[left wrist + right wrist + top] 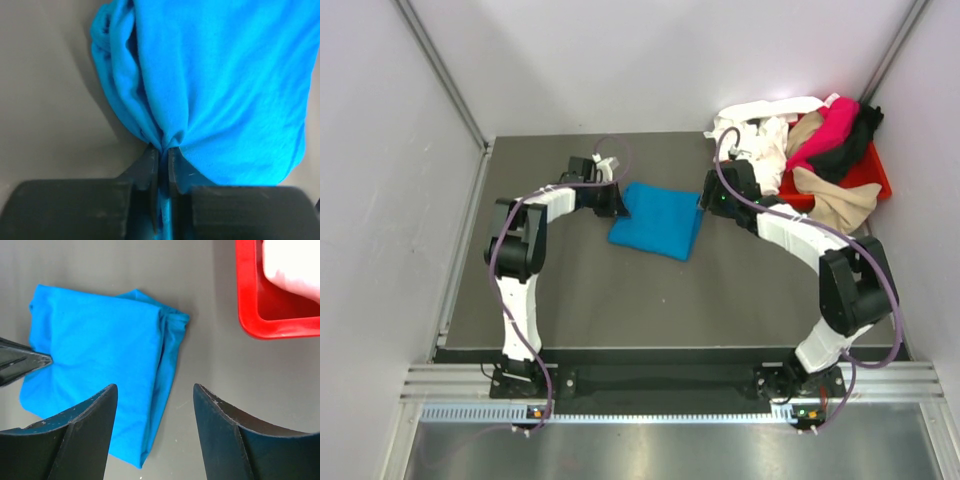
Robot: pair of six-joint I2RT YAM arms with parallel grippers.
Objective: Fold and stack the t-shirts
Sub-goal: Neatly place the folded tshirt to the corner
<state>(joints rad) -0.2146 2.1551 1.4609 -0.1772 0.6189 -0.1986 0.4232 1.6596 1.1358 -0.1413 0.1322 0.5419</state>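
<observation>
The robot's left gripper will next move outward and to the left in the top view to let go of the t-shirt at the table's bare far corner, because that corner lies that way from it.
The bright blue t-shirt [658, 220] lies folded into a small rectangle on the dark table, between my two grippers. My left gripper [618, 203] is shut on the shirt's left edge; the left wrist view shows blue cloth [220, 85] pinched between the closed fingers [150, 165]. My right gripper [704, 203] is open and empty, hovering at the shirt's right edge; the shirt [95, 365] shows below its fingers [85, 425]. The white [760, 125], tan [835, 200], magenta [828, 130] and black [850, 150] t-shirts lie heaped at the back right.
A red plastic tray [873, 172] holds the heap of shirts at the back right; its corner shows in the right wrist view [250, 315]. White walls close in the table on three sides.
</observation>
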